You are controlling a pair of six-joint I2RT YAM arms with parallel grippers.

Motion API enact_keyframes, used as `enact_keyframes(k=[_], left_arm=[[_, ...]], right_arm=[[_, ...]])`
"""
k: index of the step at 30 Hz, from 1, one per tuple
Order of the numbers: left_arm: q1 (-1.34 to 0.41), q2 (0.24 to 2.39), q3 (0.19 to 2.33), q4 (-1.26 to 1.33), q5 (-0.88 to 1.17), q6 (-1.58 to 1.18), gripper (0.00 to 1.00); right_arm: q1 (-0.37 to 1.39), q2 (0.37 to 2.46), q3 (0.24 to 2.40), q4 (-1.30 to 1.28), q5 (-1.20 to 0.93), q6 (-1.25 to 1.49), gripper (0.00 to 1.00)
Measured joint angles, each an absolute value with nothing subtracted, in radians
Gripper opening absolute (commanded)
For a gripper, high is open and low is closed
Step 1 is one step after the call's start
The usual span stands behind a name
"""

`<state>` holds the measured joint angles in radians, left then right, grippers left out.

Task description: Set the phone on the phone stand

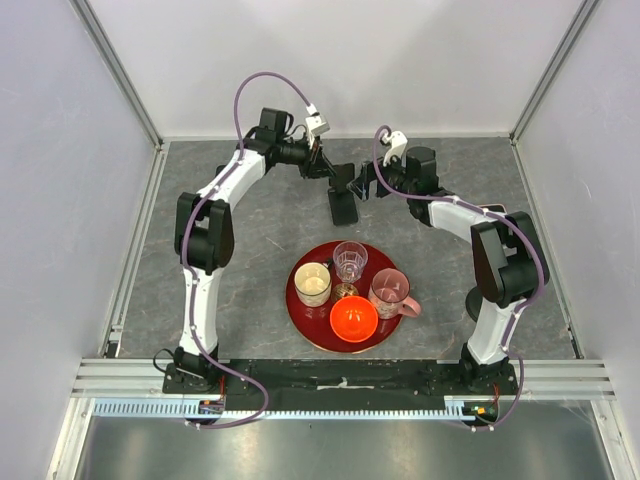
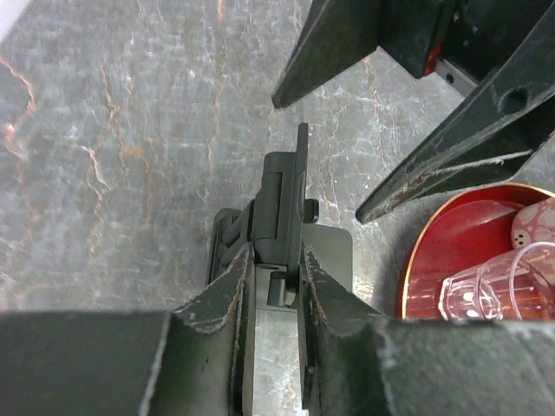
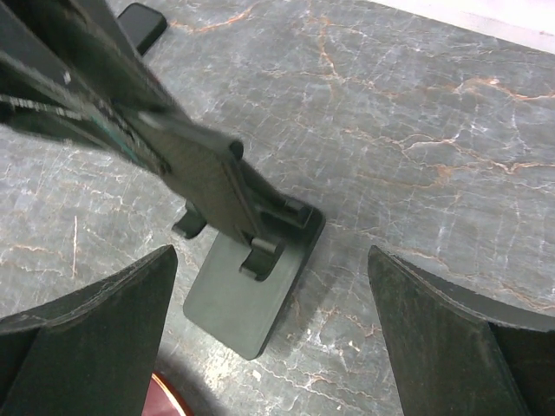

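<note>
I will move my left gripper back and to the left in the top view to let go of the folding stand, because bare tabletop beyond the tray is that way.
A flat black L-shaped folding stand [image 1: 343,206] stands on the table behind the tray. My left gripper [image 1: 338,178] is shut on its upright plate [image 2: 282,204], one finger on each side, as the left wrist view [image 2: 276,251] shows. My right gripper [image 1: 362,183] is open and empty, just right of that stand, and its base [image 3: 251,299] lies between and beyond the fingertips in the right wrist view [image 3: 273,321]. A thin pink edge, likely the phone [image 1: 492,209], shows behind my right elbow. A black round disc, likely the phone stand base [image 1: 474,302], is mostly hidden behind my right arm.
A red round tray [image 1: 300,310] sits in front of the folding stand, holding a cream cup [image 1: 312,284], a clear glass [image 1: 350,262], a pink mug [image 1: 391,293] and an orange bowl [image 1: 354,319]. The tray's rim [image 2: 414,260] lies close to my left fingers. Walls enclose the table.
</note>
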<state>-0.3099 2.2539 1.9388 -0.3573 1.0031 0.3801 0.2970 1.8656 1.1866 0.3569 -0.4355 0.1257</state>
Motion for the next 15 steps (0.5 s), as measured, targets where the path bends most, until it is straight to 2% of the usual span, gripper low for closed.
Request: enact_keyframes(k=[6, 15], left_arm=[[-0.31, 2.297, 2.087, -0.531, 1.052, 0.5, 0.02], [-0.316, 2.366, 2.13, -0.713, 1.085, 0.594, 0.02]], right_arm=[[0.297, 1.866, 1.173, 0.368, -0.475, 0.122, 0.98], [0.297, 1.866, 1.172, 0.395, -0.477, 0.123, 0.98]])
